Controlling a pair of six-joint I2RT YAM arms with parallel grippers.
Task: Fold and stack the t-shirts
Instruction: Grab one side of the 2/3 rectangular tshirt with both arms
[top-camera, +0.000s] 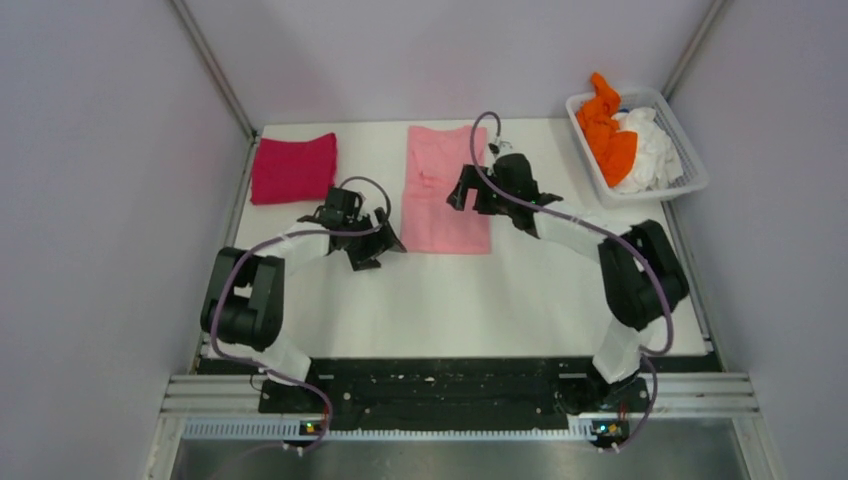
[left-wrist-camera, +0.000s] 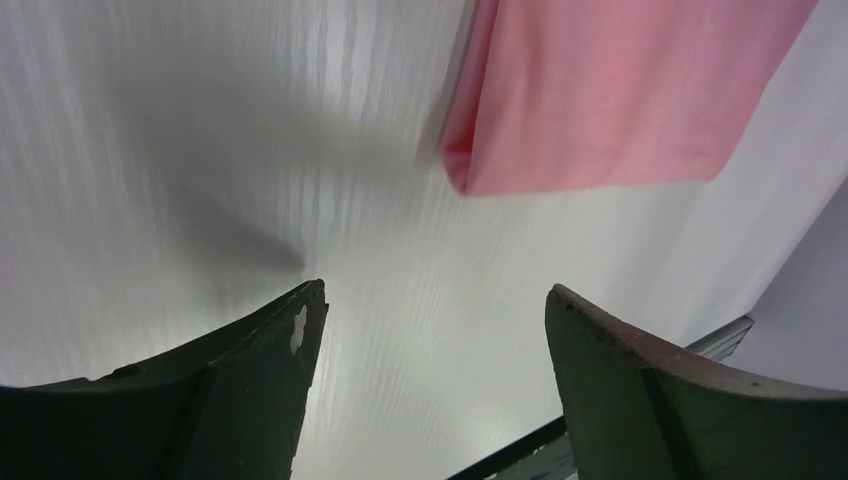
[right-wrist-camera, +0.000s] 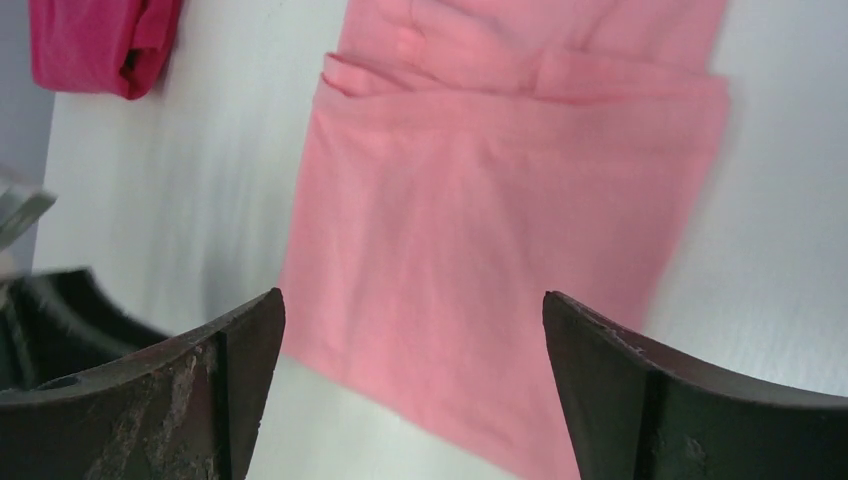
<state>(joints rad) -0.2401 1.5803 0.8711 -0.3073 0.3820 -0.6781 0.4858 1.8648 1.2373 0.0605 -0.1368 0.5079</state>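
My right gripper should move back and down next, onto the near corner of the pink shirt on the basket side, because my left gripper is hovering beside the shirt's other near corner.
A light pink t-shirt (top-camera: 440, 195), folded into a long strip, lies flat at the back middle of the table. A magenta-red t-shirt (top-camera: 293, 168) lies folded at the back left. My left gripper (top-camera: 375, 245) hovers just left of the pink shirt's near corner, open and empty; its wrist view shows that shirt (left-wrist-camera: 620, 90) ahead of the gripper (left-wrist-camera: 435, 300). My right gripper (top-camera: 465, 190) is over the pink shirt's right side, open with nothing held. Its wrist view has the pink shirt (right-wrist-camera: 500, 230) under the gripper (right-wrist-camera: 415, 305) and the magenta-red shirt (right-wrist-camera: 95, 45) at top left.
A white slatted basket (top-camera: 688, 140) at the back right holds a crumpled orange shirt (top-camera: 608, 130) and a white one (top-camera: 652, 150). Grey walls close in the table on three sides. The arm bases sit on a black rail at the near edge.
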